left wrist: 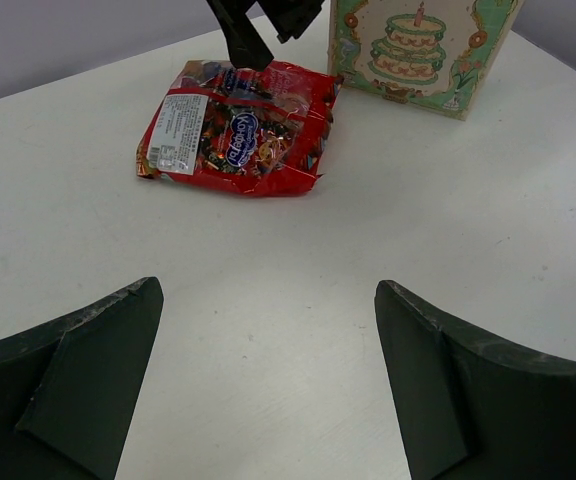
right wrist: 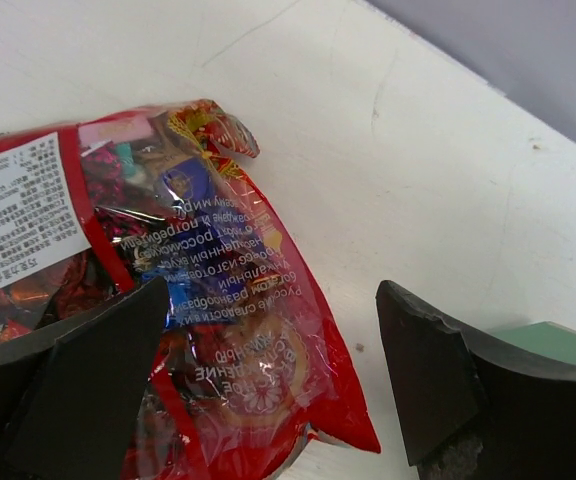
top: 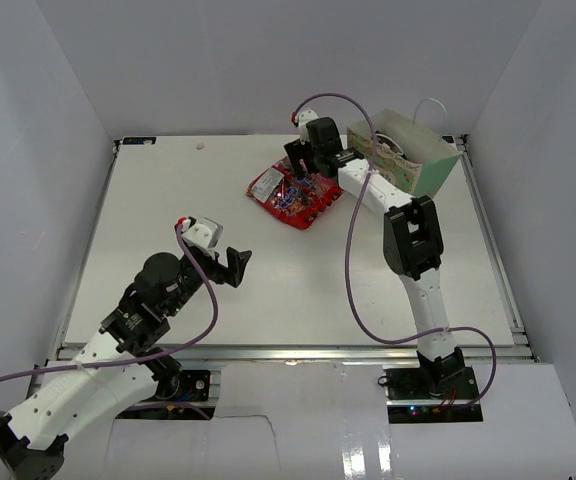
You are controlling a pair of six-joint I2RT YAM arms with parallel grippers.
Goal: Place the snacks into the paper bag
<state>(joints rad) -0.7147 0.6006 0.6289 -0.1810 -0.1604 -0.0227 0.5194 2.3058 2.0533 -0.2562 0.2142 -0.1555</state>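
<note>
My right gripper should move down and a little back onto the candy bag's printed far edge [top: 314,179] [right wrist: 238,268], because that edge is below and back of the gripper's open fingers.
A large red crinkly candy bag [top: 290,195] lies flat on the white table at the back middle; it also shows in the left wrist view [left wrist: 236,130] and the right wrist view [right wrist: 168,300]. The mint-green and cream paper bag [top: 413,160] stands just right of it, open at the top, and also shows in the left wrist view [left wrist: 418,50]. My right gripper [top: 296,178] is open just above the candy bag's edge, jaws straddling its corner [right wrist: 268,380]. My left gripper [top: 230,262] is open and empty over bare table [left wrist: 268,330]. The other snacks are out of view.
White walls enclose the table on three sides. The right arm's purple cable [top: 353,270] loops over the table's right half. A small speck [top: 200,146] lies near the back edge.
</note>
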